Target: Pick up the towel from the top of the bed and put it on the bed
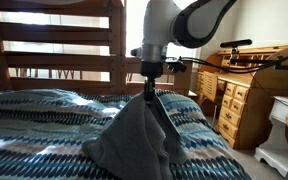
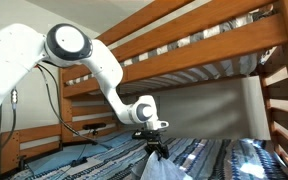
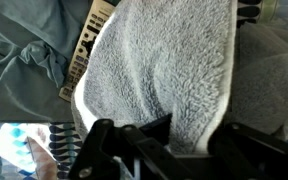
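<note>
My gripper will move down next toward the towel's lower end [image 1: 134,152] and let go of the towel's top, because that end is already lying draped on the striped bedspread below.
A grey fluffy towel [image 1: 134,135] hangs from my gripper [image 1: 148,88] over the lower bunk bed [image 1: 44,130], its lower end draped down onto the striped bedspread. In an exterior view the gripper [image 2: 154,145] pinches the towel's top and the towel [image 2: 162,168] hangs below it. In the wrist view the towel [image 3: 164,70] fills most of the picture and runs between the black fingers [image 3: 169,135], which are shut on it.
The wooden upper bunk [image 2: 194,45] spans above the arm. A wooden headboard [image 1: 54,45] stands behind the bed. A wooden desk with drawers [image 1: 239,95] and a white piece of furniture [image 1: 284,125] stand beside the bed.
</note>
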Robot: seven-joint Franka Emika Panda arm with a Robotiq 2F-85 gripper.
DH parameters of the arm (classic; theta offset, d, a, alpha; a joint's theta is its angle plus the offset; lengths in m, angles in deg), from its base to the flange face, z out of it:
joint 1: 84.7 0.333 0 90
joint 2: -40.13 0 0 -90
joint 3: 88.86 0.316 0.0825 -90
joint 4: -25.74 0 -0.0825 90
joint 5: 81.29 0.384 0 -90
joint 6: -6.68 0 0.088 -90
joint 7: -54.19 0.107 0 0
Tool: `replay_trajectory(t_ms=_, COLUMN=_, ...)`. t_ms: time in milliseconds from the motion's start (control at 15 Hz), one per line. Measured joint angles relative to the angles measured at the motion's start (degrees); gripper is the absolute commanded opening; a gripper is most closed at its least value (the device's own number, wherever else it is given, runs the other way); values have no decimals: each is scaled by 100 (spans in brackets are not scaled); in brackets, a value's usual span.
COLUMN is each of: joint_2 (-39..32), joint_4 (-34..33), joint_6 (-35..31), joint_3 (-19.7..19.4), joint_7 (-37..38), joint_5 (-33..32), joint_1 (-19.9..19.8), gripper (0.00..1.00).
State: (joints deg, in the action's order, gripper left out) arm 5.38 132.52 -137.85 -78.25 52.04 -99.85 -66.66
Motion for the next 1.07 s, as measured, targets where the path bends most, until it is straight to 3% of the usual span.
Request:
replay_trajectory(t_ms=733, joint_2=-651, joint_4=67, joint_6=-3, joint_3=-14, joint_7=-555, joint_5=29, joint_1=-139, gripper=3)
replay_trajectory(t_ms=800, joint_2=-675, joint_4=67, joint_6=-3, joint_3=-14, joint_7=-589, joint_5=29, joint_1=-137, gripper=37)
replay_trajectory(t_ms=867, joint_2=-680, joint_4=66, joint_6=-3, joint_3=-12, joint_7=-626, joint_5=29, joint_1=-136, gripper=38)
replay_trajectory(t_ms=1067, joint_2=-653, joint_4=56, joint_6=-2, joint_3=29, joint_7=-778, joint_5=29, joint_1=-135, gripper=58)
